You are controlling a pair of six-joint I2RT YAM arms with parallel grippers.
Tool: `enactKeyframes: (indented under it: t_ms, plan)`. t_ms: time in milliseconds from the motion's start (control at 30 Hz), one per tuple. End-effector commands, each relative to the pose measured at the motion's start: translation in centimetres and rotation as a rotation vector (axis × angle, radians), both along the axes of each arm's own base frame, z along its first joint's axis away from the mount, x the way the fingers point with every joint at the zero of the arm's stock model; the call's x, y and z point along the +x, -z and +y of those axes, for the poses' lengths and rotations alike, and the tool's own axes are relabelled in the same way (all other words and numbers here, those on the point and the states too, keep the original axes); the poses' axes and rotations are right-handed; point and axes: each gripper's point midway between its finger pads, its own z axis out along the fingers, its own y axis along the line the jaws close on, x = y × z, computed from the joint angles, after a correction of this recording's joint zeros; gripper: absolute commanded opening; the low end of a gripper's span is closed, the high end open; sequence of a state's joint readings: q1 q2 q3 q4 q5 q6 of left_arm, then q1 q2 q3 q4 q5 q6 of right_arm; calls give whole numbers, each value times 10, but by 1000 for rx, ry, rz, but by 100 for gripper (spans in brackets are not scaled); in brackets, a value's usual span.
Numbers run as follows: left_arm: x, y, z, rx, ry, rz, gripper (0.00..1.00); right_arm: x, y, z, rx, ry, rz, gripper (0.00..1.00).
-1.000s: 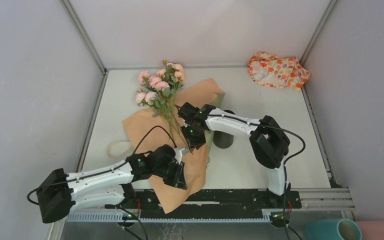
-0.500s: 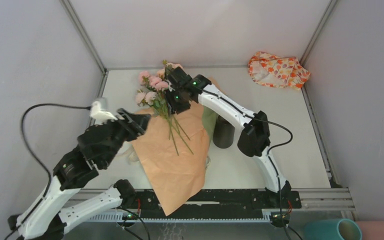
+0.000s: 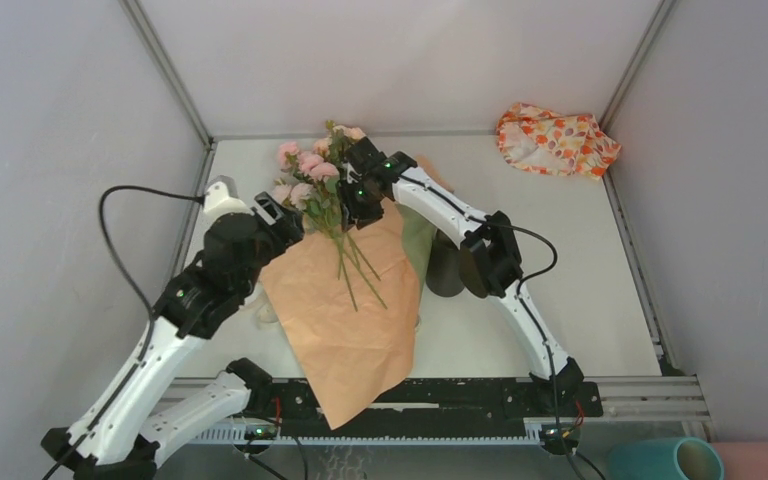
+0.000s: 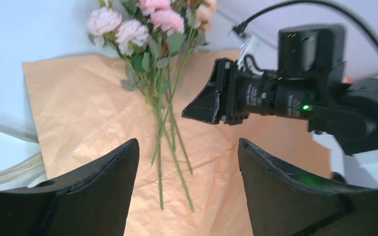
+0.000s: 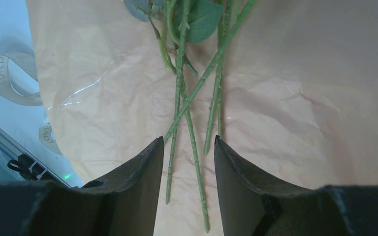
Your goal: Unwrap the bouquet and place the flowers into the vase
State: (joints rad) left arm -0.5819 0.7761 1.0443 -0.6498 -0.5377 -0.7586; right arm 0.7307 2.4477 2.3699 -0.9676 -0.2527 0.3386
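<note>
The peach roses' upper stem [image 4: 183, 63] spreads off the bundle's edge, outward of and below my left gripper, so I should reach outward over the paper and lower onto it.
The bouquet lies unwrapped: pink and peach roses [image 3: 312, 170] at the far left-centre, with bare green stems [image 3: 355, 262] lying on the flattened orange-brown paper [image 3: 355, 330]. My right gripper [image 3: 350, 205] hovers open over the upper stems. In the right wrist view its jaws [image 5: 188, 140] straddle the stems [image 5: 181, 105] without pinching them. My left gripper [image 3: 290, 218] is raised at the paper's left edge, open and empty [image 4: 188, 142], and faces the roses [image 4: 128, 30] and the right gripper [image 4: 211, 101]. The black vase [image 3: 447, 275] stands right of the paper, partly behind the right arm.
The cream ribbon [image 5: 10, 78] lies loose on the table left of the paper [image 3: 260, 312]. An orange-and-white cloth [image 3: 557, 138] sits at the far right corner. Teal [image 3: 665, 460] and pink [image 3: 765, 462] cylinders stand off the table at the near right.
My left arm has lifted off the near end of the paper, swung up to its left edge and opened. My right gripper moved from the lower stems up toward the rose heads.
</note>
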Motion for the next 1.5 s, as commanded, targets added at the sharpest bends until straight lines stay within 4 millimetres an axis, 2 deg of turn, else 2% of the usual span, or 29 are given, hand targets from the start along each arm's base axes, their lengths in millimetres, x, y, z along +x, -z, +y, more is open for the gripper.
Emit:
enactKeyframes:
  t_ms: [0, 100, 200, 267, 400, 600, 733, 867, 933, 1033, 1233, 1333, 1467]
  plan:
    - [16, 21, -13, -24, 55, 25, 77, 1, -12, 29, 90, -51, -52, 50]
    - [30, 37, -18, -51, 70, 31, 75, 3, -3, 19, 33, 3, -50, 43]
    - [50, 56, -24, -81, 90, 77, 72, 11, -2, -19, -68, 168, -82, 37]
    - [69, 71, -29, -71, 94, 130, 69, 13, -17, -39, -36, 252, -133, 37]
    - [105, 89, -39, 7, 107, 208, 66, 15, -80, -71, 52, 349, -279, 38]
    - [159, 112, -63, 38, 147, 299, 63, -2, -167, -96, 185, 381, -425, 39]
    - [192, 134, -73, 86, 152, 352, 62, -18, -207, -106, 282, 378, -485, 39]
    - [222, 162, -77, 167, 148, 440, 56, -33, -239, -117, 364, 367, -538, 39]
    - [234, 178, -79, 196, 141, 483, 55, -38, -247, -122, 384, 356, -556, 39]
    - [250, 184, -77, 221, 100, 494, 56, -44, -251, -128, 395, 349, -569, 39]
    - [276, 192, -71, 293, 47, 524, 59, -58, -245, -127, 427, 308, -547, 38]
    - [292, 196, -79, 293, 72, 523, 59, -61, -242, -126, 442, 302, -539, 38]
    - [298, 211, -86, 288, 95, 549, 59, -65, -241, -124, 456, 289, -527, 38]
